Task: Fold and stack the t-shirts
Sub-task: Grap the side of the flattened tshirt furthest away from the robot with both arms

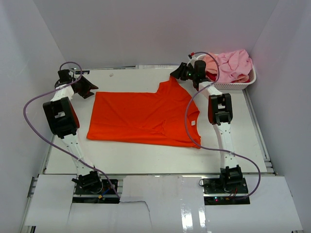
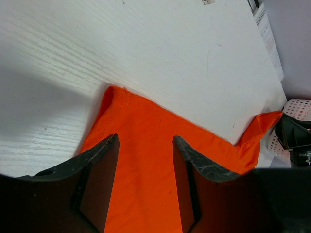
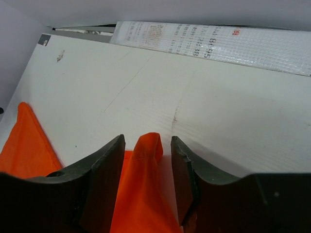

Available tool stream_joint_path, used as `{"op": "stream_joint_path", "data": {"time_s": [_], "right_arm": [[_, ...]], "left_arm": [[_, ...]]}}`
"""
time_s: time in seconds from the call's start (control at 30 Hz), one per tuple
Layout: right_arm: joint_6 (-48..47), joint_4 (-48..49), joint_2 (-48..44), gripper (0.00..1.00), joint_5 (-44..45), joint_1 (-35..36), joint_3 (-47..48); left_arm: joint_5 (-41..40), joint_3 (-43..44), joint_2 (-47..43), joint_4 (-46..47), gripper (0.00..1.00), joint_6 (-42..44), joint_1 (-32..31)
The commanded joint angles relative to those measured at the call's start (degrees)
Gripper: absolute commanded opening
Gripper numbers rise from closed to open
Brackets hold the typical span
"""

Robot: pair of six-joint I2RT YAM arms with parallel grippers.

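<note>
I will move my left gripper outward and down onto that corner's hem (image 1: 95, 92) (image 2: 114, 89), the hem of the shirt's far corner, because the open fingers span only flat cloth short of that corner.
A bright orange-red t-shirt (image 1: 141, 119) lies spread flat in the middle of the table. My left gripper (image 1: 85, 87) is at its far left corner, open, with flat cloth (image 2: 146, 160) below the gap and nothing pinched between the fingers (image 2: 145, 138). My right gripper (image 1: 182, 73) is at the shirt's far right sleeve. A raised fold of that sleeve (image 3: 146, 165) stands between its jaws (image 3: 146, 138), which are partly apart with a gap still showing on the right side. Light pink t-shirts (image 1: 231, 63) are piled in a basket.
The white perforated basket (image 1: 238, 83) stands at the back right corner, just right of my right gripper. White walls close in the table on the left, back and right. A strip of printed white sheet (image 3: 214, 46) lies along the far edge.
</note>
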Motion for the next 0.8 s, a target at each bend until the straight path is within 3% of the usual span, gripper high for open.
{"op": "stream_joint_path", "data": {"time_s": [0.0, 0.2, 0.3, 0.37, 0.77], "right_arm": [[0.4, 0.4, 0.7, 0.49, -1.5, 0.0, 2.3], [0.5, 0.5, 0.8, 0.38, -1.6, 0.3, 2.0], [0.5, 0.6, 0.5, 0.16, -1.6, 0.3, 1.8], [0.4, 0.9, 0.0, 0.08, -1.2, 0.4, 0.8], [-1.1, 1.4, -2.3, 0.08, -2.4, 0.4, -1.9]], "left_arm": [[0.2, -0.2, -3.7, 0.9, 0.59, 0.1, -0.1], [0.1, -0.2, -3.7, 0.9, 0.59, 0.2, 0.0], [0.1, -0.3, -3.7, 0.9, 0.59, 0.2, -0.1], [-0.2, -0.3, -3.7, 0.9, 0.59, 0.3, -0.1], [-2.0, 6.7, 3.4, -3.5, 0.58, -0.7, 0.3]]}}
